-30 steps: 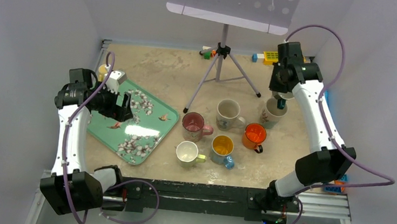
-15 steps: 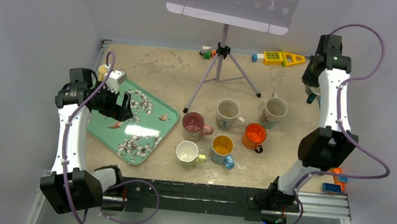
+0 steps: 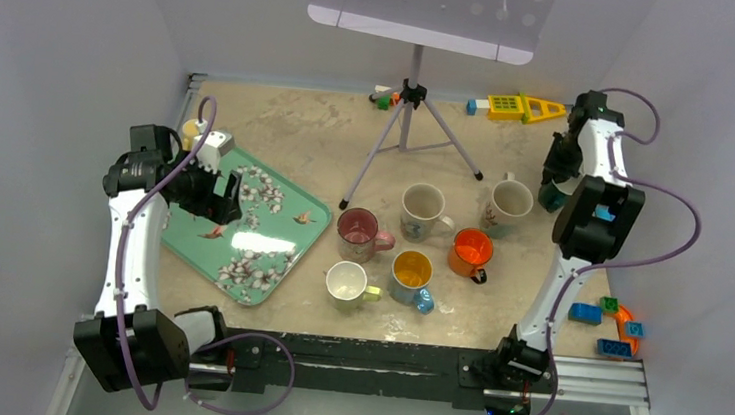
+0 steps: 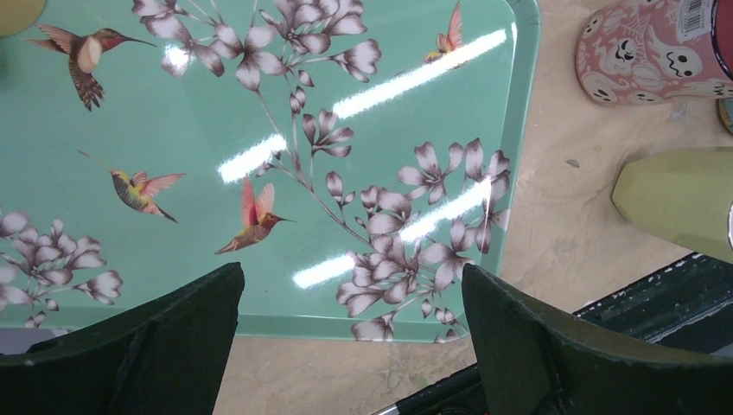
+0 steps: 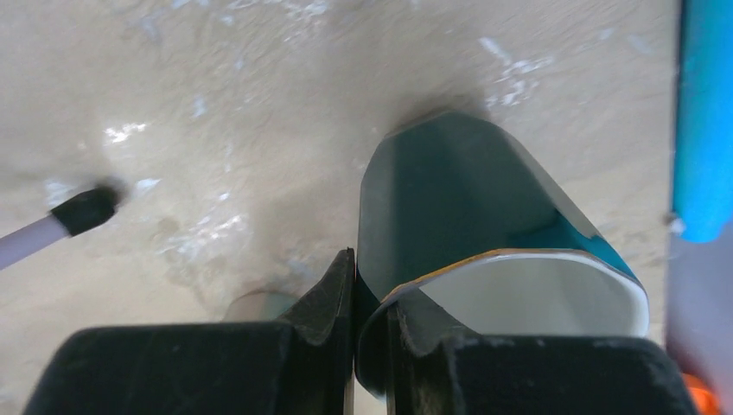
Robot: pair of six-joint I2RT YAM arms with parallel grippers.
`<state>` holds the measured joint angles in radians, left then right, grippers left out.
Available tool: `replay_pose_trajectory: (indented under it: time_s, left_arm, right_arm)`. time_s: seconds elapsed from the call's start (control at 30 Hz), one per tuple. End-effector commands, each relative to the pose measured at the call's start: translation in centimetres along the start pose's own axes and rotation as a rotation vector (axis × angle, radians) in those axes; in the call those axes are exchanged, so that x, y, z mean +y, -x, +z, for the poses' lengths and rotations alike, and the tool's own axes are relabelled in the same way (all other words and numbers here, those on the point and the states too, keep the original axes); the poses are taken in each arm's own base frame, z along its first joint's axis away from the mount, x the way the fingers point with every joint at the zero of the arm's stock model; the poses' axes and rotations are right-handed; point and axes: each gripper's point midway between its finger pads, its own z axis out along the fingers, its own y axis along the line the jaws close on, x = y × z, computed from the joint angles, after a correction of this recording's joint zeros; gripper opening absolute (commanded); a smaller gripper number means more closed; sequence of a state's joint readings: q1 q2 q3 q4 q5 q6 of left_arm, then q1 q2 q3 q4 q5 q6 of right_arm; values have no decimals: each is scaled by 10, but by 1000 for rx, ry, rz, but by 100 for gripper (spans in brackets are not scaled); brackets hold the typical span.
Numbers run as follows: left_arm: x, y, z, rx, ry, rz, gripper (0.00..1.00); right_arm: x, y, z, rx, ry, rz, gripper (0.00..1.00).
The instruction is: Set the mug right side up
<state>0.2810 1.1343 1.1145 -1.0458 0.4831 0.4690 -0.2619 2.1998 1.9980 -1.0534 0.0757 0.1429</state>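
Observation:
I should bring my left gripper's open fingers to the near side of the yellow mug [image 3: 189, 131] [image 4: 17, 12], because the yellow mug is outward and to the gripper's left in the top view.
A dark teal mug [image 5: 458, 190] with a white inside fills the right wrist view. Its mouth faces the wrist camera and its base points at the tabletop; I cannot tell if it touches. My right gripper [image 5: 372, 281] is shut on its rim, one finger outside the wall and one inside. In the top view the mug [image 3: 551, 197] shows as a teal patch under the right gripper [image 3: 556, 184], near the table's right edge. My left gripper [image 4: 350, 285] is open and empty above the green tray [image 4: 259, 112], as the top view [image 3: 226, 204] also shows.
Several upright mugs stand mid-table: pink [image 3: 357, 231], white [image 3: 423, 208], floral white [image 3: 508, 202], orange [image 3: 470, 250], yellow-blue [image 3: 411, 272], white with a yellow handle [image 3: 347, 282]. A music stand tripod [image 3: 409, 121] stands behind them. Toy bricks [image 3: 607, 314] lie at the right.
My right arm has swung from above the floral white mug out to the right edge and come down there, still holding the teal mug. The left arm has not moved.

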Motion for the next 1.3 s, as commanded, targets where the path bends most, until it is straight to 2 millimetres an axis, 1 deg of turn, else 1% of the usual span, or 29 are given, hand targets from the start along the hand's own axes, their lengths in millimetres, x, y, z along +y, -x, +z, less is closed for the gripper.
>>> replay_pose_trajectory:
  time_s: [0.0, 0.03, 0.07, 0.13, 0.17, 0.2, 0.33, 0.37, 0.43, 0.5, 0.6, 0.67, 0.7, 0.73, 0.77, 0.83, 0.87, 0.9, 0.93, 0.97, 1.0, 1.07, 1.1, 1.17, 1.23, 1.27]
  left_arm:
    - [13, 6, 2, -13, 40, 39, 100]
    - [15, 5, 3, -9, 47, 40, 100]
    - [17, 5, 4, -3, 54, 40, 100]
    - [24, 5, 7, 6, 73, 42, 100]
    - [28, 5, 8, 11, 85, 42, 100]
    - [32, 7, 10, 12, 99, 44, 100]
    - [48, 14, 16, 21, 139, 39, 100]
    - [54, 17, 17, 23, 157, 36, 100]
    - [70, 25, 22, 25, 203, 28, 100]
    - [90, 35, 26, 20, 260, 27, 100]
    - [131, 55, 31, 3, 343, 4, 100]
    - [153, 68, 38, 2, 339, -30, 96]
    - [164, 74, 42, 5, 346, -32, 93]
    - [173, 77, 50, 16, 353, -32, 89]
    - [182, 83, 54, 17, 361, -33, 88]
    - [198, 90, 59, 19, 393, -27, 87]
    - [206, 94, 59, 18, 418, -12, 88]
    - [213, 95, 57, 18, 448, 6, 89]
    - [218, 96, 55, 17, 464, 26, 90]
    - [223, 97, 55, 12, 474, 41, 92]
    - [228, 97, 55, 12, 477, 48, 93]
    - [238, 92, 63, 43, 445, 38, 93]
    - [237, 83, 69, 79, 399, 21, 91]
    - [242, 71, 80, 119, 367, 2, 87]
    - [246, 61, 91, 134, 355, 18, 83]
    - [246, 57, 97, 134, 343, 36, 79]
  right_arm:
    - [6, 1, -13, -3, 65, -22, 0]
    - [6, 1, -12, 0, 64, -22, 2]
    - [5, 1, -12, 0, 61, -22, 9]
    - [4, 4, -15, -9, 56, -21, 31]
    - [3, 7, -18, -22, 48, -18, 39]
    - [1, 11, -23, -40, 39, -15, 46]
    - [-10, 27, -49, -123, -21, 5, 70]
    - [-11, 31, -57, -147, -31, 10, 74]
    - [-9, 37, -74, -201, -36, 17, 77]
    - [-6, 42, -97, -265, -30, 29, 78]
    - [-3, 46, -138, -393, -34, 60, 78]
    - [5, 44, -164, -484, -21, 64, 78]
    - [10, 38, -170, -510, -18, 58, 78]
    - [17, 34, -179, -551, -7, 52, 78]
    - [28, 32, -195, -613, 19, 40, 78]
    - [48, 20, -203, -655, 66, 4, 78]
    - [59, 12, -203, -660, 101, -23, 78]
    - [66, 5, -204, -664, 120, -36, 78]
    - [67, 0, -204, -668, 124, -38, 78]
    - [78, -8, -205, -673, 143, -64, 78]
    - [81, -12, -206, -681, 149, -71, 78]
    - [84, -20, -208, -692, 158, -85, 78]
    - [84, -23, -210, -696, 166, -90, 78]
    - [81, -29, -220, -715, 176, -96, 78]
    - [72, -32, -230, -745, 161, -82, 79]
    - [69, -33, -237, -766, 161, -75, 79]
